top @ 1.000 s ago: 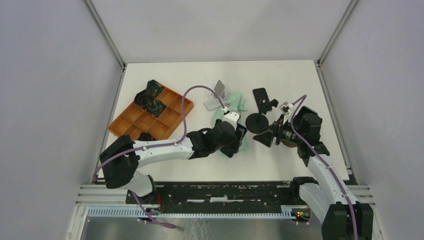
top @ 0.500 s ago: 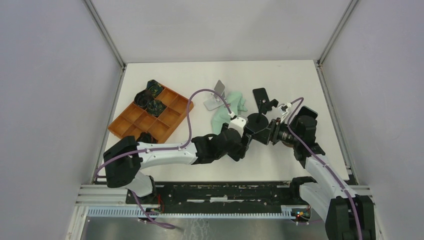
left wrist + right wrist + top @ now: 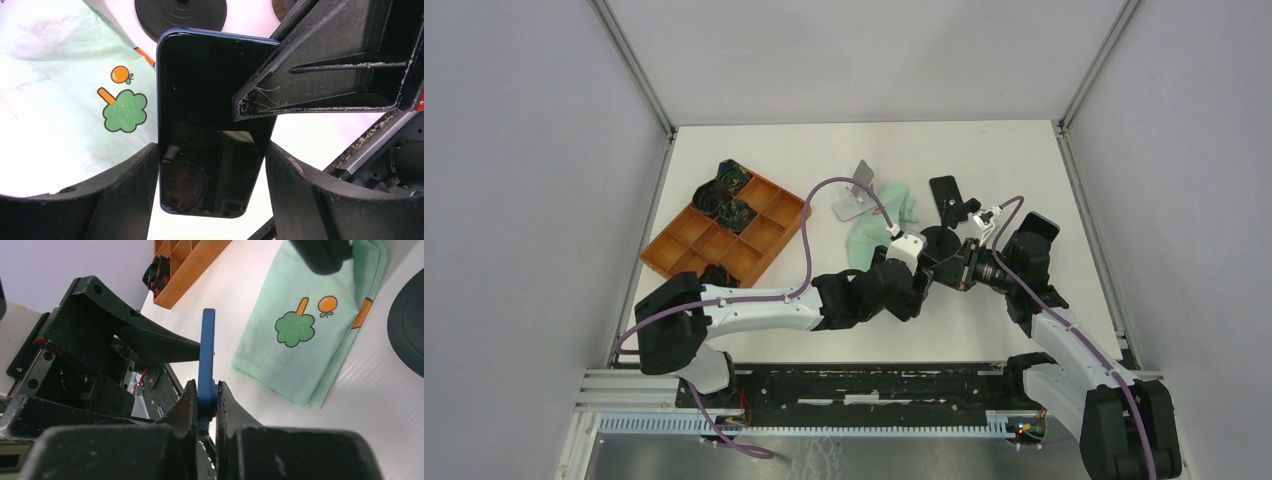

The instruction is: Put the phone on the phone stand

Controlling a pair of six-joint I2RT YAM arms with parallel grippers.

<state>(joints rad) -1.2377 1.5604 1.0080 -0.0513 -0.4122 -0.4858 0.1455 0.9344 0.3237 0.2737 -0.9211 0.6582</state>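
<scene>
My right gripper already holds the phone, so my left gripper should next move off the phone and outward to close on the phone stand's black clamp.
A dark phone (image 3: 215,110) with a blue rim stands between the fingers of my left gripper (image 3: 212,170), which press on its two long sides. My right gripper (image 3: 206,410) is shut on the phone (image 3: 207,350) across its thin edge, and one of its fingers (image 3: 320,75) crosses the screen from the right. In the top view the left gripper (image 3: 918,281) and the right gripper (image 3: 944,274) meet above the middle of the table. The black phone stand (image 3: 941,240), with a round base and a tilted plate, sits just behind them.
A green cloth (image 3: 874,225) printed with broccoli and an orange lies left of the stand. A small grey folding stand (image 3: 856,195) rests behind the cloth. An orange compartment tray (image 3: 724,230) with dark items is at the left.
My right gripper has moved left to the phone and shut on its edge. The left arm has carried the phone rightward toward it.
</scene>
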